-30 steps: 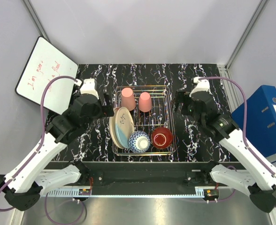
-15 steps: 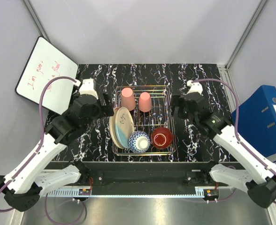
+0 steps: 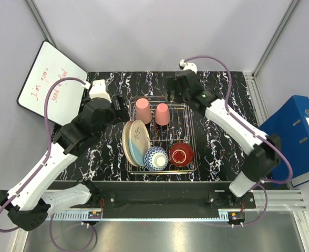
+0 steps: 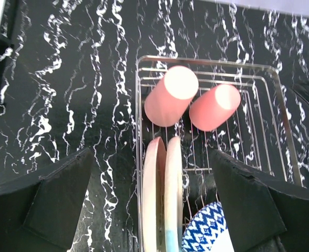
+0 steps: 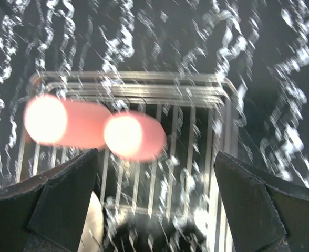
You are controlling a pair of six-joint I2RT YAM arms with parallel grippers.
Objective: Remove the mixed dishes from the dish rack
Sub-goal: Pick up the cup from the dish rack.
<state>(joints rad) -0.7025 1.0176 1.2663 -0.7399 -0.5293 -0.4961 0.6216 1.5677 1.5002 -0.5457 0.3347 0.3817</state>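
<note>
I will next lower my right gripper and move it to the left in the top view onto the nearer salmon-pink cup, because the bare rack wires leave room beside the cup.
The dish rack (image 3: pixel 194 143) stands mid-table. It holds two salmon-pink cups (image 3: pixel 143 110) (image 3: pixel 162 114) at the back, two cream plates (image 3: pixel 135 143) on edge at the left, the blue-white bowl (image 3: pixel 156 158) and the red bowl (image 3: pixel 181 154) in front. My left gripper (image 3: pixel 121 113) is open and empty beside the rack's left side. In the left wrist view it (image 4: pixel 151 152) hovers above the plates (image 4: pixel 165 199), with the cups (image 4: pixel 170 97) beyond. My right gripper (image 3: pixel 175 93) is open and empty above the rack's far edge. In its blurred view it (image 5: pixel 155 155) looks down on the cups (image 5: pixel 133 136).
A whiteboard (image 3: pixel 52 84) with red writing leans at the back left. A blue binder (image 3: pixel 296 136) stands off the table's right side. Black marbled tabletop (image 3: pixel 223 152) lies around the rack. Grey walls close the back.
My right arm has swung from the rack's right side to above its far edge, still open. My left gripper has shifted slightly back along the rack's left side.
</note>
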